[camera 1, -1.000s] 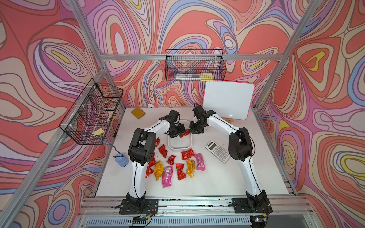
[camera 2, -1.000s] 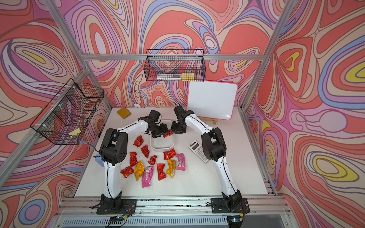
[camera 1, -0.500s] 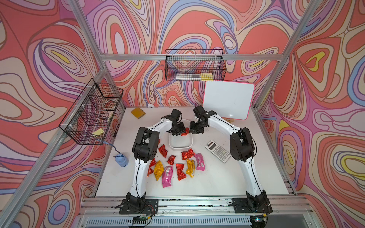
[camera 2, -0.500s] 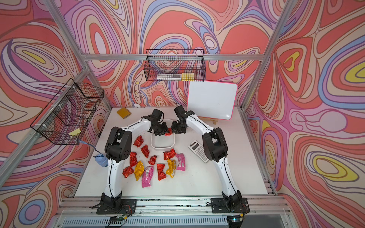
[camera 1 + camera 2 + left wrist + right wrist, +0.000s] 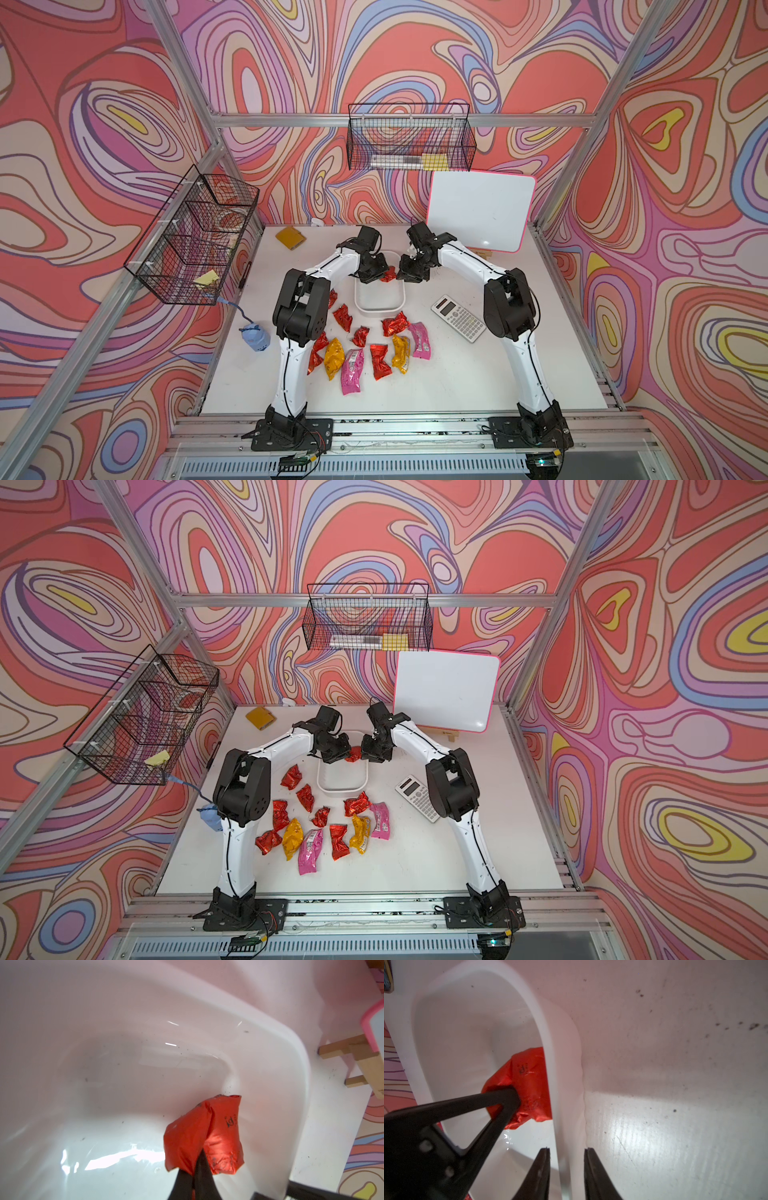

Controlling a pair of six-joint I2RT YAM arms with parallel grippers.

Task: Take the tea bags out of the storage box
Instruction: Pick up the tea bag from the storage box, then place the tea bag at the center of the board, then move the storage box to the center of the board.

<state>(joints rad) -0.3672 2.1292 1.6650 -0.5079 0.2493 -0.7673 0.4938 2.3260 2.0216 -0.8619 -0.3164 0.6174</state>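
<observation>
My left gripper is to lift over the side of the box, then go back and down to the tabletop between the box and the red tea bags, because that part of the tabletop is empty.
The white storage box (image 5: 379,309) (image 5: 341,789) lies mid-table, between both arms. One red tea bag (image 5: 389,274) (image 5: 207,1132) (image 5: 527,1080) is inside it, against the wall near a far corner. My left gripper (image 5: 376,274) (image 5: 198,1157) is shut on that bag, pinching the near edge of the foil. My right gripper (image 5: 409,276) (image 5: 566,1150) is open and straddles the box's side wall (image 5: 562,1105), one finger inside and one outside. Several red, orange-yellow and pink tea bags (image 5: 380,361) (image 5: 311,850) lie on the table in front of the box.
A calculator (image 5: 458,318) lies right of the box. A pink-rimmed whiteboard (image 5: 480,216) leans on a wooden stand at the back right. A mustard pad (image 5: 290,237) sits at the back left and a blue object (image 5: 255,338) at the left edge. Wire baskets (image 5: 409,143) (image 5: 195,237) hang on the walls.
My left gripper has closed on the red tea bag in the box. The right gripper stays at the box's wall, its jaws a little wider than half a second ago.
</observation>
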